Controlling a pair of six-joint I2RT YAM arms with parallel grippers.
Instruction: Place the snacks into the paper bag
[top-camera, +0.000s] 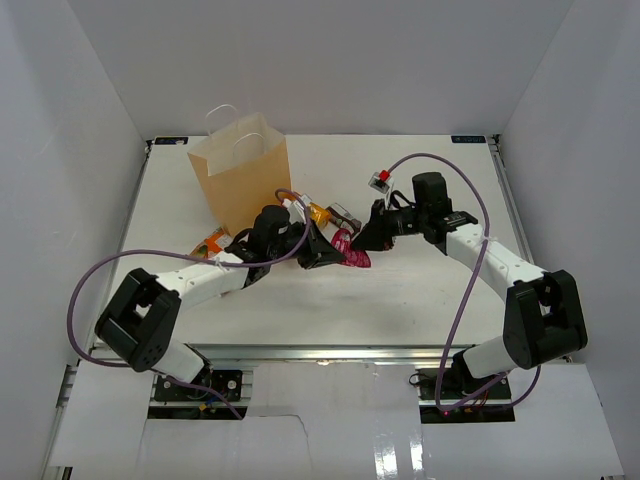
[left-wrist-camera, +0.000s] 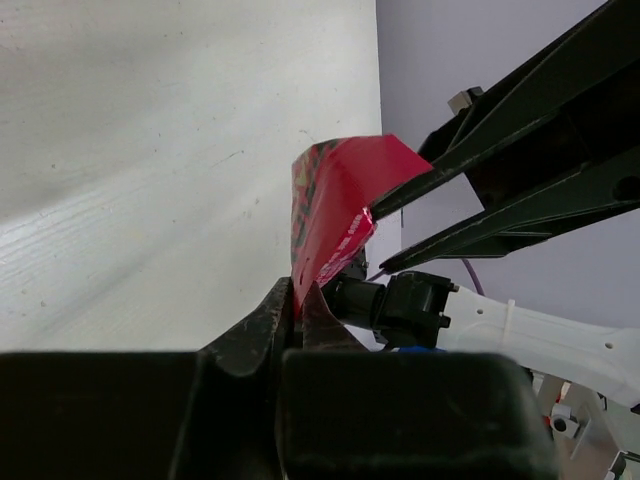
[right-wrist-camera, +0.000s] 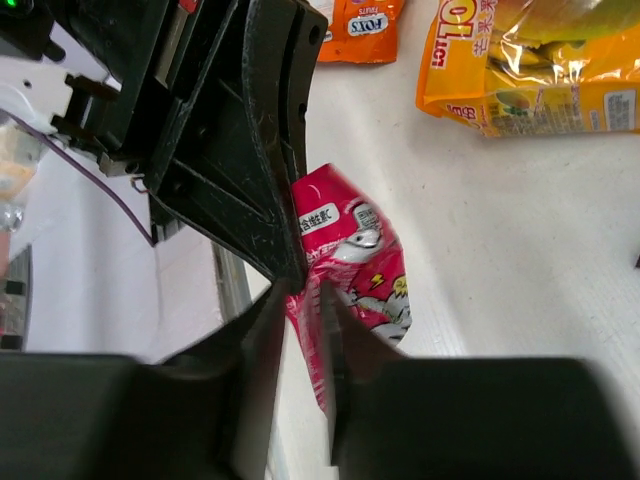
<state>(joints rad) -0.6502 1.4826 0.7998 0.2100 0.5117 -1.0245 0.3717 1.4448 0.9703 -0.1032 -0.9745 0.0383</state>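
Observation:
My left gripper should next go up, outward and to the left in the top view, over the paper bag's mouth (top-camera: 240, 148), and let go of the packet, because the bag stands open there.
A red-pink snack packet (top-camera: 355, 256) hangs above the table between my two grippers. My left gripper (top-camera: 322, 252) is shut on one edge of it (left-wrist-camera: 335, 205), with the jaws pinched tight (left-wrist-camera: 299, 300). My right gripper (top-camera: 368, 238) straddles the opposite edge (right-wrist-camera: 345, 250). Its blurred fingers stand narrowly apart (right-wrist-camera: 305, 300), and its fingers (left-wrist-camera: 450, 165) also show in the left wrist view. The tan paper bag (top-camera: 240, 180) stands upright behind the left arm, at the back left. An orange packet (top-camera: 210, 242) lies left of the left arm.
More packets lie behind the grippers: an orange-yellow one (top-camera: 318, 212) and a silver-grey one (top-camera: 345, 214). The right wrist view shows a small orange packet (right-wrist-camera: 365, 25) and a larger yellow-orange one (right-wrist-camera: 540, 70) on the table. White walls enclose the table.

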